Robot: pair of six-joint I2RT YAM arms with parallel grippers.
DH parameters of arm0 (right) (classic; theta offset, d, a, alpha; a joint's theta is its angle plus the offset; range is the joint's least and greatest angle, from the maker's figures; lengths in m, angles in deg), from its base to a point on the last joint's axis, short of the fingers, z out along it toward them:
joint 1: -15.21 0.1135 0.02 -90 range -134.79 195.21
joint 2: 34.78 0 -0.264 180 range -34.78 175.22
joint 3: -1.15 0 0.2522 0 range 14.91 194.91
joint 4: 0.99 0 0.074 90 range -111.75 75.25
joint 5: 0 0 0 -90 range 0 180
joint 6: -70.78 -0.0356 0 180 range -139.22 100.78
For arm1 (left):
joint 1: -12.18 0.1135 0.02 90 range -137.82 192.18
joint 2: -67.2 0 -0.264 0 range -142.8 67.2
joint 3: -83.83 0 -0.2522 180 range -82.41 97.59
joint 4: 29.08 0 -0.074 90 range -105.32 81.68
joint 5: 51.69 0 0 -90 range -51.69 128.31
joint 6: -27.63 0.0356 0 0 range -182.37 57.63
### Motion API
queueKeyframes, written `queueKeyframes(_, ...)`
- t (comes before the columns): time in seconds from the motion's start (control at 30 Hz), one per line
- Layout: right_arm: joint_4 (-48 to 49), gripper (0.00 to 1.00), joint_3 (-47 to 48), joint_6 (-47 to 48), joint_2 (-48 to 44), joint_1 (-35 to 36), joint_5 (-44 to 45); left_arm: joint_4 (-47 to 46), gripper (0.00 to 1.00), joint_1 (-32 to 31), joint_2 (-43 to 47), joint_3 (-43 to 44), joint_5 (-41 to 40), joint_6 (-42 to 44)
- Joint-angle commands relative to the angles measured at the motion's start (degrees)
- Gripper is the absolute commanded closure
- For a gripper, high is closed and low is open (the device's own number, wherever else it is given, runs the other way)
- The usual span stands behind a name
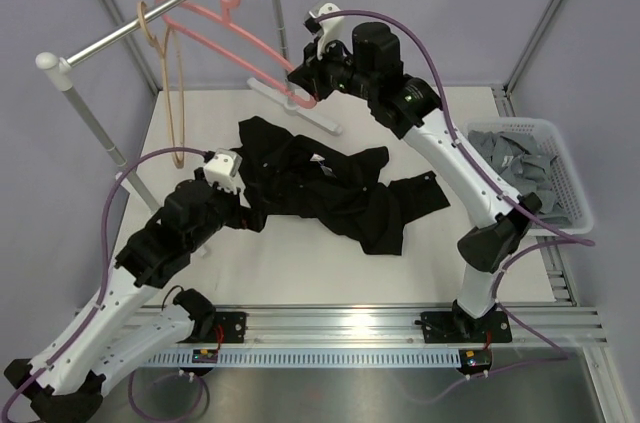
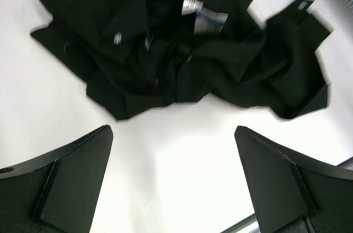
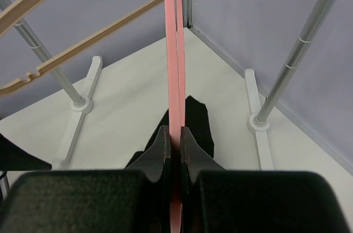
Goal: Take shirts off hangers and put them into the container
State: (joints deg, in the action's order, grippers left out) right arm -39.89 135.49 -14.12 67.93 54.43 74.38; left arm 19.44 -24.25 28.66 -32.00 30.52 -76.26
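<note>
I will next move my right gripper to the left in the top view, toward the tan hanger, and let go of the pink hanger (image 1: 215,38), because it already hangs bare.
A black shirt (image 1: 320,188) lies crumpled on the white table, off its hanger; the left wrist view shows it (image 2: 176,51) just beyond my fingers. My left gripper (image 1: 245,213) (image 2: 174,129) hovers open at the shirt's near-left edge, holding nothing. The pink hanger (image 1: 215,38) hangs bare from the rail, and my right gripper (image 1: 300,88) (image 3: 175,136) is shut on its lower end (image 3: 174,51). A tan hanger (image 1: 178,93) (image 3: 83,40) hangs bare at the rail's left. The grey shirt (image 1: 510,158) lies in the white container (image 1: 560,158) at the right.
The metal clothes rail (image 1: 150,23) crosses the back left on two posts; one white foot (image 1: 325,123) rests on the table behind the black shirt, the other to the shirt's left. One upright post (image 3: 287,68) stands close to the right of my right gripper. Grey walls enclose the table.
</note>
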Motion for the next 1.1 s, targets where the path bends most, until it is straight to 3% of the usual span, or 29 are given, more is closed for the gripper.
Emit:
queueKeyframes(0.0,4.4,1.00,4.8,2.0,3.3,1.6,1.5,0.0,0.01,-0.1,1.3,-3.4,-2.0,2.3)
queueKeyframes(0.43,11.8,1.00,8.0,1.4,9.6,2.9,9.8,-1.9,0.01,-0.1,5.5,-8.7,-5.2,1.3)
queueKeyframes(0.93,7.8,1.00,17.2,3.2,17.6,4.4,9.9,-1.8,0.01,-0.2,5.2,-9.0,-5.8,1.3)
queueKeyframes(1.07,6.6,1.00,16.0,3.1,18.4,4.4,10.2,-1.8,0.01,-0.1,5.2,-9.1,-5.7,1.3)
